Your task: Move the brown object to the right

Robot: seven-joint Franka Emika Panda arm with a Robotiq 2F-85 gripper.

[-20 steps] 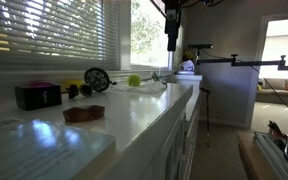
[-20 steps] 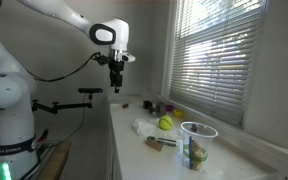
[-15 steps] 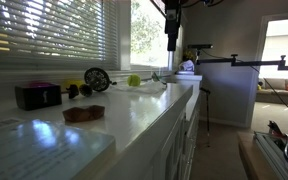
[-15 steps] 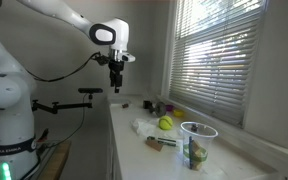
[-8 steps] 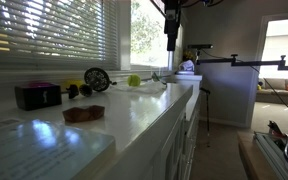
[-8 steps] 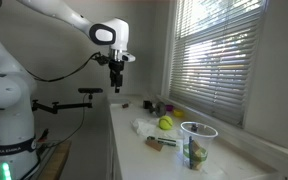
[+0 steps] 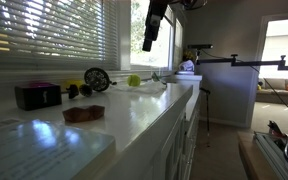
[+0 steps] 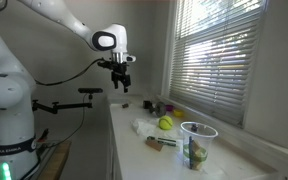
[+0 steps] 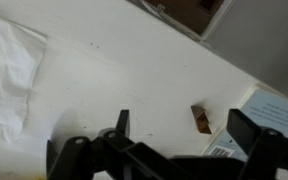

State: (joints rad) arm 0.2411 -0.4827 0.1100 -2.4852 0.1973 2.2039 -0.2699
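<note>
I need to lower my gripper toward the counter beside the dark box next and bring its open fingers around the brown object (image 7: 84, 113) (image 9: 201, 119), because that lump lies far below them.
The brown object (image 7: 84, 113) is a low reddish-brown lump lying on the white counter (image 7: 144, 110), near the camera. In an exterior view it is only a small dark speck at the counter's far end (image 8: 124, 104). My gripper (image 7: 149, 40) hangs tilted high above the counter's far part, well away from the brown object. It also shows in an exterior view (image 8: 122, 86). In the wrist view the two fingers (image 9: 184, 128) stand wide apart, open and empty, above bare white counter.
A dark box, a black reel (image 7: 97, 79) and a yellow-green ball (image 7: 134, 80) sit along the window. A clear cup (image 8: 196, 142) and a crumpled white sheet (image 8: 144, 127) lie on the counter. A small brown wedge (image 9: 200, 119) lies below my fingers.
My gripper has swung over the counter toward the window side and tilted. Nothing on the counter has moved.
</note>
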